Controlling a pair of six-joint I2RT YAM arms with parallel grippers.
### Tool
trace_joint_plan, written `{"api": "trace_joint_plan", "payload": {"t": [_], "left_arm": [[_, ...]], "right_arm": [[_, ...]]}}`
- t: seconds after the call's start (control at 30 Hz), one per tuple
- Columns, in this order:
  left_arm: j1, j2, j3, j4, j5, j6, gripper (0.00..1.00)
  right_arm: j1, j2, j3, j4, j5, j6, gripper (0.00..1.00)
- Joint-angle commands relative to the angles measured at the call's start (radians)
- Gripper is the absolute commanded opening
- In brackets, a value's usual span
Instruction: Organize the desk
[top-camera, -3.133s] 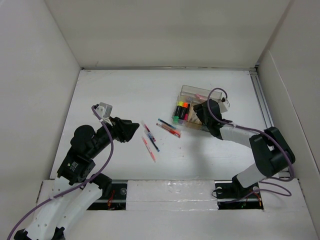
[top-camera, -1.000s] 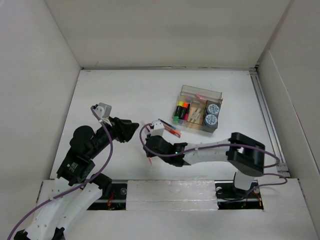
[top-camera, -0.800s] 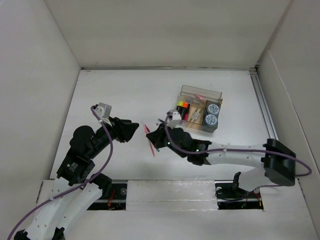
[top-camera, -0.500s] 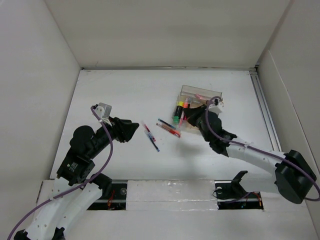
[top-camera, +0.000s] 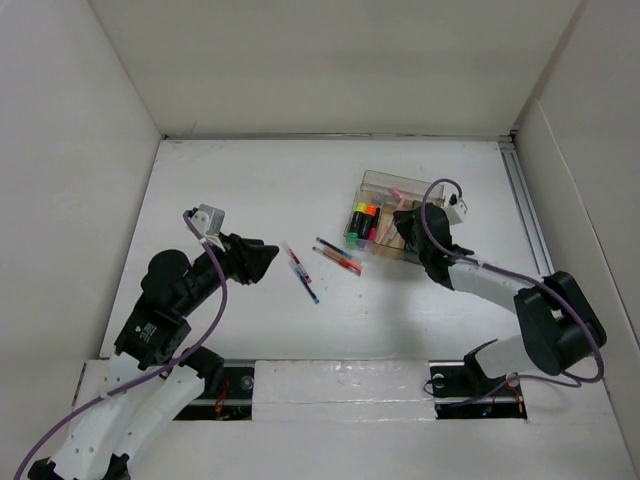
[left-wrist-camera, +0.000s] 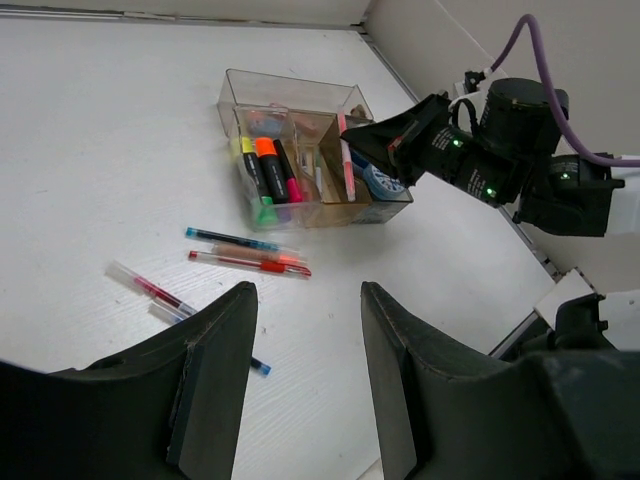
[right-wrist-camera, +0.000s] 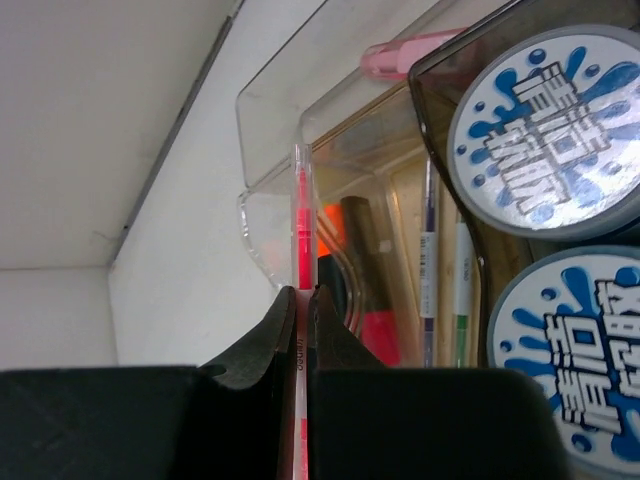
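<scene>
The clear red pen (right-wrist-camera: 301, 215) is still hanging above the edge of the organizer's section, so my right gripper will next go down and move toward the thin pens to release it there.
The white desk (top-camera: 230, 190) holds a clear compartmented organizer (top-camera: 400, 184). My right gripper (top-camera: 402, 222) hovers over the organizer, shut on a clear red pen (right-wrist-camera: 301, 215) that points down over the compartment edge. The left wrist view also shows this pen (left-wrist-camera: 347, 155). Several pens lie loose on the desk: red and blue ones, side by side (top-camera: 338, 256) in two groups. My left gripper (top-camera: 262, 258) is open and empty, just left of the loose pens, above the desk (left-wrist-camera: 120, 150).
The organizer (right-wrist-camera: 270, 110) holds highlighters (top-camera: 360, 222), thin pens (right-wrist-camera: 428, 260) and two round rolls with blue and white labels (right-wrist-camera: 545, 130). White panel walls (top-camera: 90, 200) bound the desk on three sides. A rail (top-camera: 525, 210) runs along the right edge.
My right arm reached left to the loose pens, took a red pen off the desk and carried it back over the organizer. The left arm has not moved.
</scene>
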Motion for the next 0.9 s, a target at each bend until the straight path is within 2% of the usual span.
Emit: {"api": "trace_joint_plan", "payload": {"t": [0.0, 0.37, 0.57, 0.67, 0.7, 0.87], "left_arm": [[0.003, 0.009, 0.015, 0.038, 0.017, 0.013, 0.42], [0.003, 0.012, 0.015, 0.037, 0.020, 0.013, 0.42], [0.003, 0.009, 0.015, 0.037, 0.018, 0.015, 0.42], [0.003, 0.009, 0.017, 0.037, 0.017, 0.015, 0.42], [0.003, 0.007, 0.015, 0.038, 0.017, 0.015, 0.42], [0.003, 0.004, 0.015, 0.037, 0.018, 0.013, 0.42]], "right_arm": [[-0.027, 0.048, 0.063, 0.037, -0.016, 0.018, 0.00], [-0.036, 0.136, 0.102, 0.010, 0.004, 0.026, 0.00], [-0.036, 0.171, 0.120, -0.003, 0.004, 0.026, 0.07], [-0.027, 0.174, 0.122, -0.003, 0.009, 0.030, 0.15], [-0.027, 0.172, 0.122, -0.006, 0.009, 0.033, 0.21], [-0.004, 0.125, 0.108, -0.010, 0.021, 0.018, 0.39]]}}
